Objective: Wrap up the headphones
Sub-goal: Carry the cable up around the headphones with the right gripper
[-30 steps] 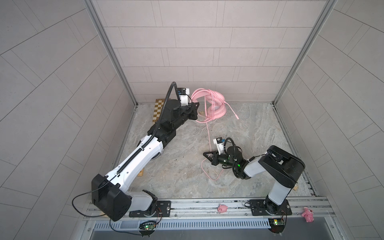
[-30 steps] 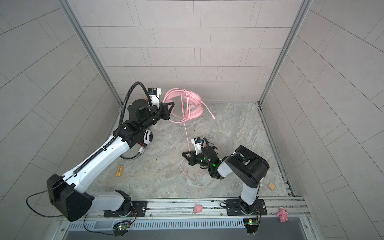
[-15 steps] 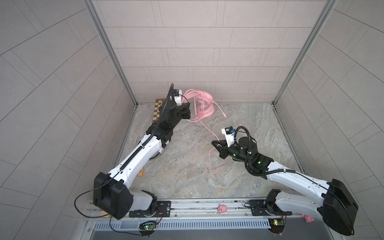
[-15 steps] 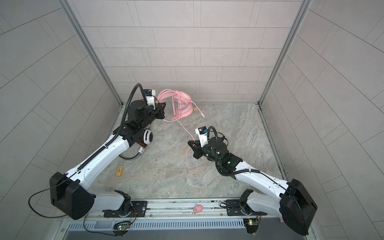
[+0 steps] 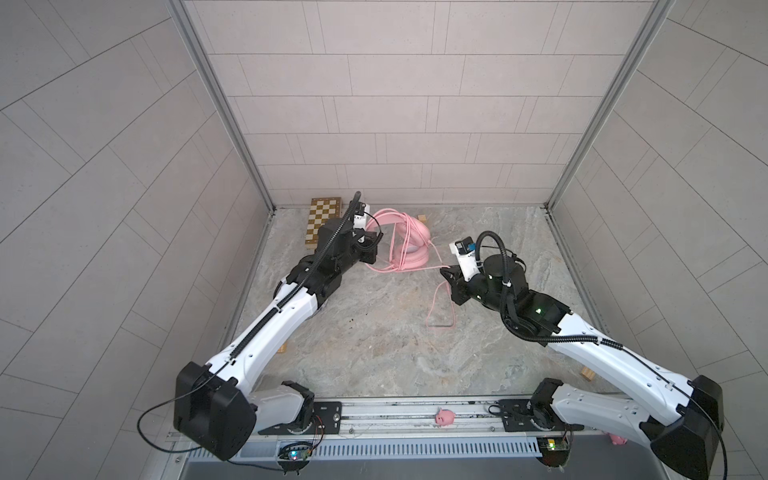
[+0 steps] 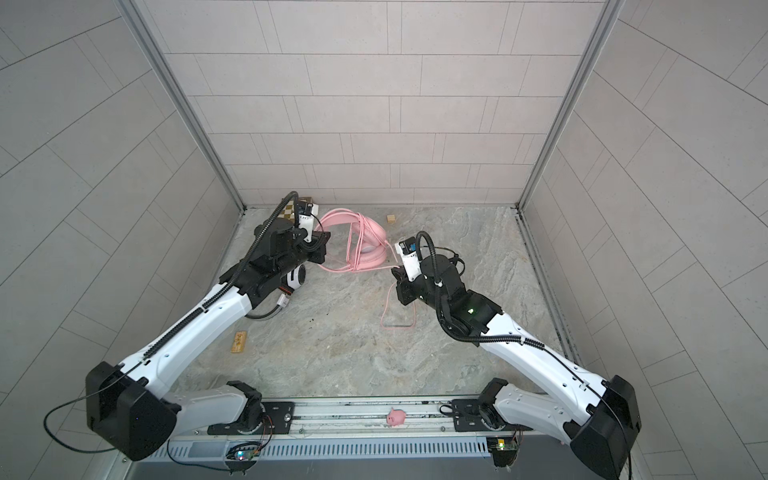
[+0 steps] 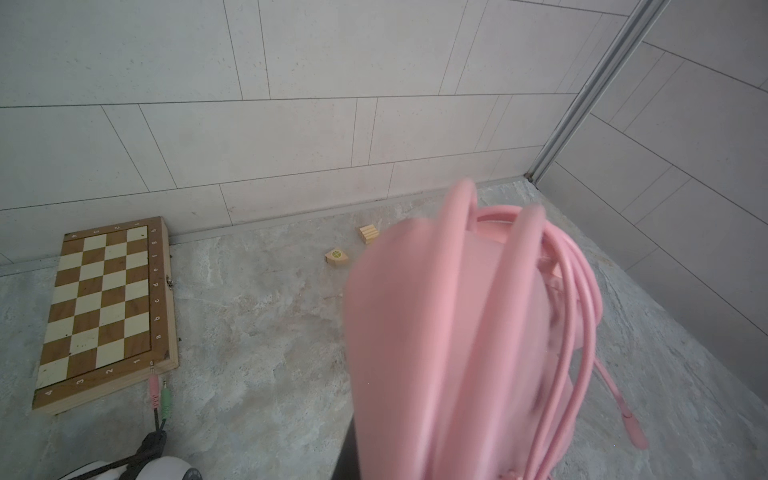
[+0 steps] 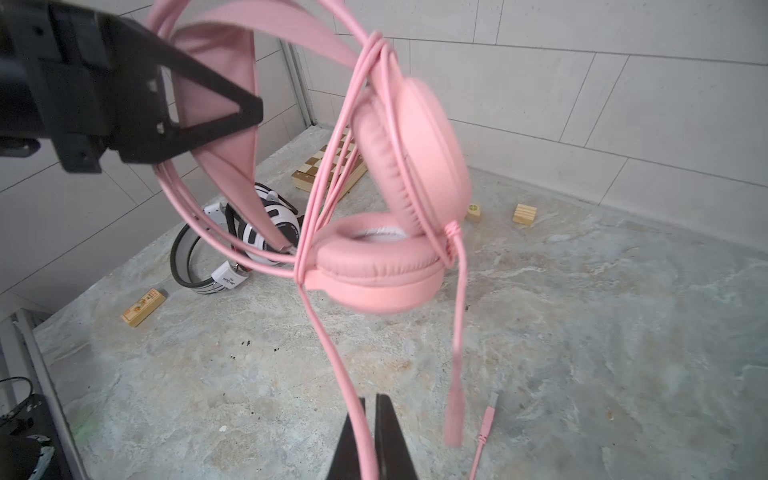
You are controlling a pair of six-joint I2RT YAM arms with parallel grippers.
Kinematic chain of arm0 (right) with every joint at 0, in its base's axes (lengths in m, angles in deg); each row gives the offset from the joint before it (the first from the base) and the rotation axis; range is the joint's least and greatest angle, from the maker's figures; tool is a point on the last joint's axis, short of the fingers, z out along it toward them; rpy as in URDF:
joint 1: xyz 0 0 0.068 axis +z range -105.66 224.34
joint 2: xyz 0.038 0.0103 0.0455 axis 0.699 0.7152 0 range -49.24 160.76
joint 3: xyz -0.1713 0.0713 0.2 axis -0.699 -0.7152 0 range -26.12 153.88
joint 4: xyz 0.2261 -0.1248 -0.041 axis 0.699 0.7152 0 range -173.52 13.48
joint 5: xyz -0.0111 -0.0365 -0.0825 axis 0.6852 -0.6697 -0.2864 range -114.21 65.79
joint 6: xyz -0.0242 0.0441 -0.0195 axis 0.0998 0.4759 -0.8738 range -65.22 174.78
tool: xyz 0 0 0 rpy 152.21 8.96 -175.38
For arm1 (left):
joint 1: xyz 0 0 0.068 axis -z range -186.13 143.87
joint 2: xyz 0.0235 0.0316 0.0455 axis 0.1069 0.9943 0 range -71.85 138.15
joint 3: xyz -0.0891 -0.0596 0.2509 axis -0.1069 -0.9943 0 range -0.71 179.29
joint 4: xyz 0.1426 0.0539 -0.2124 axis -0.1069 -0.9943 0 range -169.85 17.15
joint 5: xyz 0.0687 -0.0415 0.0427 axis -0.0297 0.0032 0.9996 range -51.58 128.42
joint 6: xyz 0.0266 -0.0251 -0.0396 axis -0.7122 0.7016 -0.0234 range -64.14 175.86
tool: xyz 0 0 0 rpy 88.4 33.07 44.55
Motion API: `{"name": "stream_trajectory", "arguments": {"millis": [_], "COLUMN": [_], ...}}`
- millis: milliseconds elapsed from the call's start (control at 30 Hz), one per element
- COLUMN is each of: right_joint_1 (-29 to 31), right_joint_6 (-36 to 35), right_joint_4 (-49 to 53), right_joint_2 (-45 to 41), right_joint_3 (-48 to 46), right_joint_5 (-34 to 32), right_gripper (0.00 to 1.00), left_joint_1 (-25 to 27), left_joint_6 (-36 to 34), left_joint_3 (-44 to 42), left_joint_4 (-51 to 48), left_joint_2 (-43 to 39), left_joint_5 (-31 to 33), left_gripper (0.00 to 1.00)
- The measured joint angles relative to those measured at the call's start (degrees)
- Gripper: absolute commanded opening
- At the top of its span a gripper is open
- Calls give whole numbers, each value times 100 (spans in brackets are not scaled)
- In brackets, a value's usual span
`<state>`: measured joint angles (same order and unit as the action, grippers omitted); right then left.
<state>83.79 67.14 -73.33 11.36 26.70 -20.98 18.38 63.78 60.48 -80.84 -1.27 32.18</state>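
Note:
The pink cord (image 8: 328,332) still has unwound slack, so next I should move my right gripper outward and up past the earcups' far side, then release the cord.
The pink headphones (image 5: 409,249) (image 6: 368,245) hang by their headband from my left gripper (image 5: 379,237) (image 6: 327,237), which is shut on the band, its black fingers (image 8: 232,120) showing in the right wrist view. Pink cord (image 8: 328,332) is looped several times around the band and earcups (image 8: 415,166). In the left wrist view the blurred pink headphones (image 7: 457,332) hide the jaws. My right gripper (image 5: 444,272) (image 6: 395,272) (image 8: 370,405) is shut on the pink cord, whose slack (image 5: 440,316) lies on the floor. The white headphones (image 6: 296,277) (image 8: 266,232) lie under my left arm.
A folded chessboard (image 5: 324,220) (image 7: 104,307) lies in the back left corner. Small wooden blocks (image 7: 369,233) (image 8: 524,215) (image 6: 239,341) are scattered on the stone floor. The cord's plug end (image 8: 490,411) rests by my right gripper. A pink pig (image 5: 444,417) sits on the front rail.
My right gripper has carried the cord back and to the right, closer to the headphones. My left gripper has drawn the headphones slightly left and lower.

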Motion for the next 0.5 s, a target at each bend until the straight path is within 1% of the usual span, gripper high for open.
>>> {"name": "stream_trajectory", "arguments": {"millis": [233, 400, 500], "right_joint_1": [17, 48, 55], "right_joint_6": [-686, -1244, -1497], "right_joint_4": [588, 675, 579], "right_joint_2": [332, 549, 612], "right_joint_3": [673, 750, 750], "right_joint_5": [-863, -1801, -2245], "right_gripper": [6, 8, 9], "left_joint_1": [256, 413, 494], "left_joint_6": [-297, -396, -442], "left_joint_3": [-22, -22, -22], "left_joint_4": [-192, -214, -219], "left_joint_2": [-57, -59, -90], "left_joint_5": [-101, -190, -269], "left_gripper": [0, 0, 0]}}
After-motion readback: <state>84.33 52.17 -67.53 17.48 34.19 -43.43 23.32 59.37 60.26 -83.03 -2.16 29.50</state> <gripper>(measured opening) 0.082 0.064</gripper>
